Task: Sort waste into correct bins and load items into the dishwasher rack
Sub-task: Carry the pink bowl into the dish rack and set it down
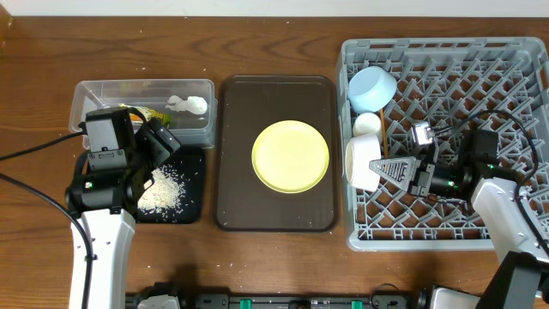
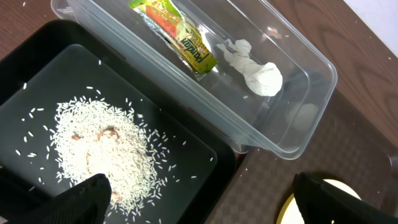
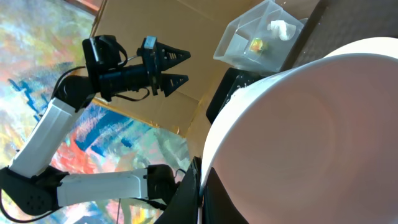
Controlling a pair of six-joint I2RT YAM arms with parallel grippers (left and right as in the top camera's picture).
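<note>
The right gripper lowers toward the rack's open wires beside the white cup next and releases the bowl's rim. The white cup (image 1: 367, 124) already fills the spot behind.
In the clear tub (image 2: 297, 134) lie the snack wrapper (image 2: 177, 37) and the crumpled tissue (image 2: 255, 71). Beside it, the black tray (image 2: 37, 68) holds the heap of rice (image 2: 99, 146). My left gripper (image 1: 159, 142) hovers open over the black tray's right edge with nothing between its fingers (image 2: 84, 196). The yellow plate (image 1: 290, 155) rests on the brown serving tray. At the left side of the grey rack (image 1: 497, 77), my right gripper (image 1: 382, 168) is shut on the rim of the pale pink-white bowl (image 3: 311, 124), which stands on edge. Behind it are the light blue bowl (image 1: 371, 87) and the white cup (image 1: 367, 124).
The dark brown serving tray (image 1: 232, 202) lies between the bins and the rack. In the right wrist view the left arm (image 3: 118, 68) shows across the table, with the tub to the right of it. The right arm's cables lie over the rack's middle.
</note>
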